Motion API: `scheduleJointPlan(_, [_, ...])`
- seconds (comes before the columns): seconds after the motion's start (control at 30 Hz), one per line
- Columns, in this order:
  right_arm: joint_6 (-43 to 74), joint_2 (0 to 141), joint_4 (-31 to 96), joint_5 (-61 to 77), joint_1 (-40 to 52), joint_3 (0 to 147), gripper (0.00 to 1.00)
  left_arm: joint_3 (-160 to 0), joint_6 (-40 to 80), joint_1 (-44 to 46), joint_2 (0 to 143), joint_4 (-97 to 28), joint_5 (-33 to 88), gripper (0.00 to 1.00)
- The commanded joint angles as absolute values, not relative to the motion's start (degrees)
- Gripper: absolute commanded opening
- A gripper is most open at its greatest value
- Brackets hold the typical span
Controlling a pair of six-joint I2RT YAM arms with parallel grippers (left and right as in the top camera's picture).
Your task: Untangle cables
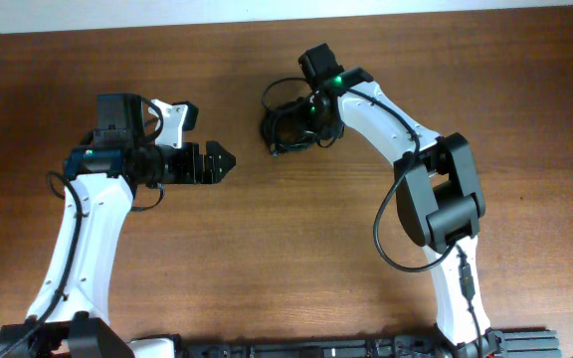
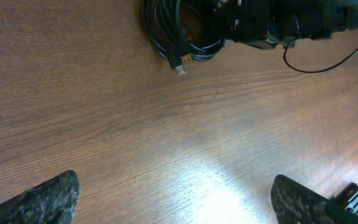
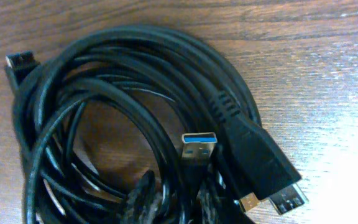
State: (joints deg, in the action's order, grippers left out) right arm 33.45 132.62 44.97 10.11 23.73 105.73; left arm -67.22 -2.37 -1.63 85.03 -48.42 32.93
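Next I should lower my left gripper outward to close on the bundle's looped pieces of cable, since the cables lie below and outward of it, past bare wood.
The cables (image 1: 275,127) are thin black cords coiled in one tangled bundle at the table's back centre. My right gripper (image 1: 304,114) sits on the bundle's right side. In the right wrist view its fingers (image 3: 176,200) are closed round a few strands of the cables (image 3: 135,81), next to a blue-tongued USB plug (image 3: 199,144) and a wider black plug (image 3: 260,158). My left gripper (image 1: 223,161) is open and empty, left of the bundle and apart from it. In the left wrist view its jaws (image 2: 179,199) hover over bare wood, with the cables (image 2: 163,34) and a light-tipped plug (image 2: 182,65) ahead.
The wooden table (image 1: 296,249) stretches bare between the two arms. The right arm's own thicker black wire (image 1: 381,234) loops beside its forearm. A black rail (image 1: 366,348) runs along the front edge.
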Motion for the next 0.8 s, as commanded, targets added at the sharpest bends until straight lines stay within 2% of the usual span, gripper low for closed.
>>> scheduleJointPlan(0.0, [33.5,133.1,45.6,10.1,23.9,105.3,0.04,-67.7,-2.2,-1.7,85.4,-48.2,32.9,0.99])
scheduleJointPlan(0.1, [33.5,130.9,48.8,10.1,23.6,108.9,0.04,-67.7,-2.2,-1.7,85.4,-48.1,33.0,0.99])
scheduleJointPlan(0.2, [33.2,128.1,59.2,10.8,23.5,119.8,0.04,-67.6,-2.2,-1.6,85.4,-48.1,33.0,0.99])
scheduleJointPlan(0.37, [28.7,125.8,71.5,29.3,23.6,145.3,0.04,-67.6,-2.2,-1.5,85.4,-48.3,33.2,0.99])
scheduleJointPlan(0.5, [27.0,122.9,73.9,36.1,23.6,162.5,0.04,-67.5,-2.2,-1.5,85.4,-48.7,33.2,0.99])
scheduleJointPlan(0.6, [27.0,121.9,78.7,33.4,23.6,169.6,0.04,-67.5,-2.2,-1.4,85.4,-48.7,34.8,0.99])
scheduleJointPlan(0.77, [25.6,122.2,88.7,24.0,23.6,169.7,0.04,-67.5,-2.2,-1.1,85.4,-48.5,38.2,0.99])
